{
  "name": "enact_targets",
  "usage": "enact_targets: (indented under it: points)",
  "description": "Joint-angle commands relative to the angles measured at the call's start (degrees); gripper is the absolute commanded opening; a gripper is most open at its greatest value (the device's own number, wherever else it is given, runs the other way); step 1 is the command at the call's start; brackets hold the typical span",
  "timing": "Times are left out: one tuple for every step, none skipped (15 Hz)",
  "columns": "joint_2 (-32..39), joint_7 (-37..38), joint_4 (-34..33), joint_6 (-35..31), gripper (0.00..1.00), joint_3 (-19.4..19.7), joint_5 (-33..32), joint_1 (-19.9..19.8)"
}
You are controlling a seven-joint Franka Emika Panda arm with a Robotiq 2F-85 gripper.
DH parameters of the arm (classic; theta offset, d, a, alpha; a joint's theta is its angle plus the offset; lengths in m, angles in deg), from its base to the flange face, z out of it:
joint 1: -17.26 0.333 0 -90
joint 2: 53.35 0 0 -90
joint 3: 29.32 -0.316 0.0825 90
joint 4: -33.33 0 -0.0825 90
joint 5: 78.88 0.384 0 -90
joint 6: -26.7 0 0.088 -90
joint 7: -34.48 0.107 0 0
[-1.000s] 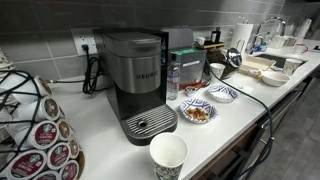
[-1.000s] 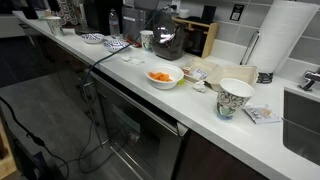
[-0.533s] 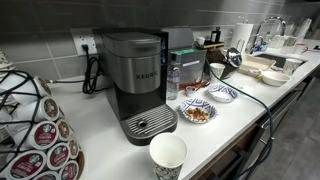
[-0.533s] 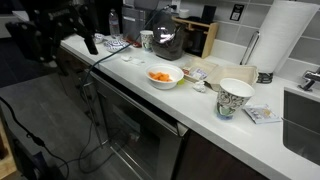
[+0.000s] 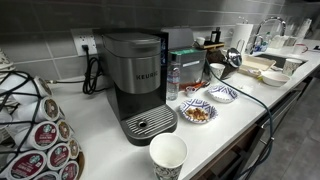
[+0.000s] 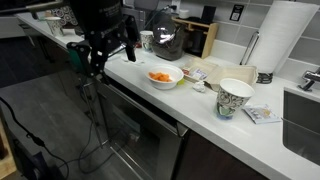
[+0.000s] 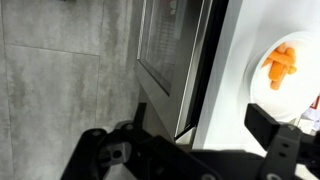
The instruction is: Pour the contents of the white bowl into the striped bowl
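I need to move my gripper to the right in the wrist view, toward the white bowl, and down onto its near rim point(image 6: 151, 79) point(image 7: 252, 97), keeping clear of the orange bits.
The white bowl point(image 6: 163, 76) with orange bits sits near the counter's front edge; it also shows at the right edge of the wrist view point(image 7: 284, 60). The striped bowl point(image 5: 222, 94) sits by the coffee machine; the arm hides it from the camera that shows the white bowl. My gripper point(image 6: 96, 62) hangs off the counter's front, left of the white bowl and apart from it. In the wrist view my gripper point(image 7: 190, 150) is open and empty, its fingers point(image 7: 276, 138) spread wide over the counter edge and oven front.
A busier blue-and-white dish with brown food point(image 5: 197, 113) lies beside the striped bowl. A Keurig machine point(image 5: 136, 80), a white paper cup point(image 5: 168, 156) and a pod rack point(image 5: 35, 125) stand nearby. A patterned cup point(image 6: 235, 98), paper towel roll point(image 6: 286, 35) and oven door point(image 6: 135, 120) are near the white bowl.
The arm has swept in from the far left along the counter's front toward the white bowl. The bowls have not moved.
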Motion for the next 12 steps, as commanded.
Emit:
enact_targets:
  points:
    - [-0.2, 0.07, 0.15, 0.12, 1.0, -0.09, -0.09, -0.15]
    - [-0.29, 0.07, 0.2, 0.12, 1.0, -0.07, -0.1, -0.19]
    - [-0.49, -1.85, 0.84, -0.83, 1.0, -0.72, 4.36, 0.16]
    - [-0.46, -4.47, 1.11, -2.01, 1.0, -1.24, 10.06, 0.24]
    - [0.36, -5.47, 0.36, -1.28, 1.0, -1.7, 15.38, 0.28]
    - [0.86, -6.57, -0.21, -1.0, 1.0, -2.07, 19.76, 0.28]
    - [0.91, -8.95, -0.16, -1.52, 1.0, -2.45, 24.44, 0.34]
    - [1.58, -11.1, -0.53, -1.23, 1.0, -2.76, 28.95, 0.28]
    - [2.47, -14.73, -0.64, -2.26, 1.0, -3.14, 33.47, 0.34]
    - [3.64, -18.19, -0.79, -2.7, 1.0, -3.47, 37.9, 0.33]
    - [4.78, -22.09, -0.9, -2.93, 1.0, -3.78, 41.66, 0.29]
    - [5.91, -25.48, -1.01, -2.98, 1.0, -4.05, 44.45, 0.25]
